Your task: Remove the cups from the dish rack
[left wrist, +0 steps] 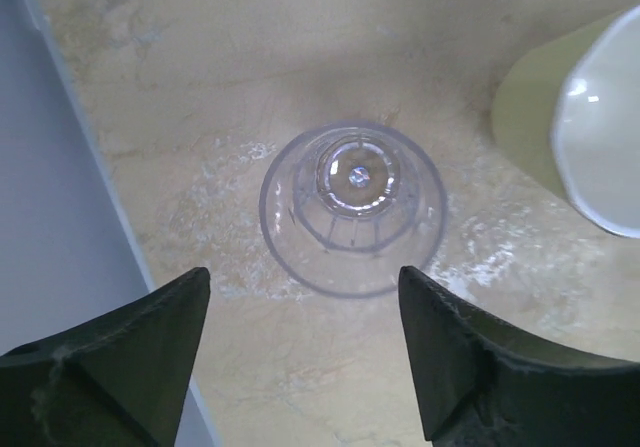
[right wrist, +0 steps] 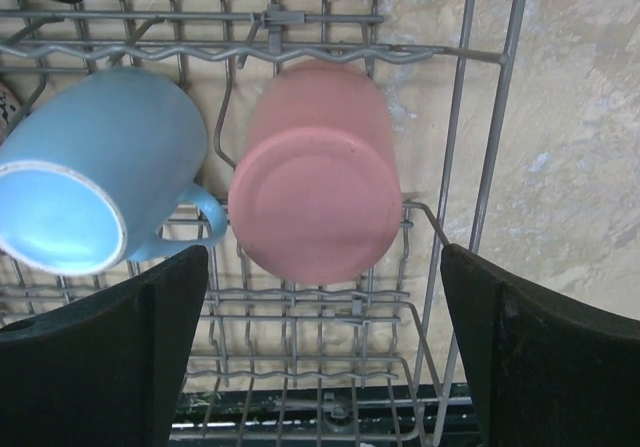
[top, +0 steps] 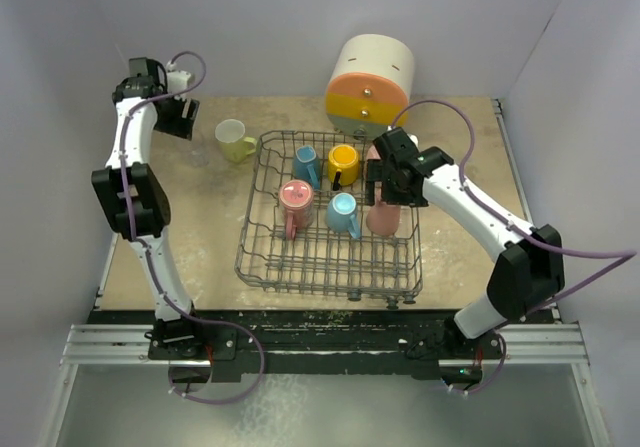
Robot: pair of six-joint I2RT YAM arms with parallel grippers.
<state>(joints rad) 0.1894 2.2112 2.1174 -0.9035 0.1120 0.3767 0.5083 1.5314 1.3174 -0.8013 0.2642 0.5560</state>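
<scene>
My right gripper needs to move down next, with one finger on either side of the pink cup's upturned base [right wrist: 315, 207], because that base faces up and is lined up between the open fingers.
The grey wire dish rack [top: 252, 229] stands mid-table. It holds two blue mugs [top: 307, 164] [top: 343, 212], a yellow mug [top: 343, 164], a pink-red mug [top: 296, 202] and an upside-down pink cup [top: 383, 217]. A lime-yellow mug [top: 234, 139] stands on the table left of the rack. My right gripper [top: 384, 189] is open above the pink cup [right wrist: 315, 192], with a blue mug [right wrist: 90, 167] beside it. My left gripper [top: 183, 119] is open and empty above a clear glass [left wrist: 352, 207] standing on the table, the lime mug [left wrist: 580, 127] to its right.
A big cream-orange-green cylinder [top: 370, 85] stands behind the rack. Grey walls close in the table on the left, back and right. The rack's right wall wires [right wrist: 480, 167] run close to the pink cup.
</scene>
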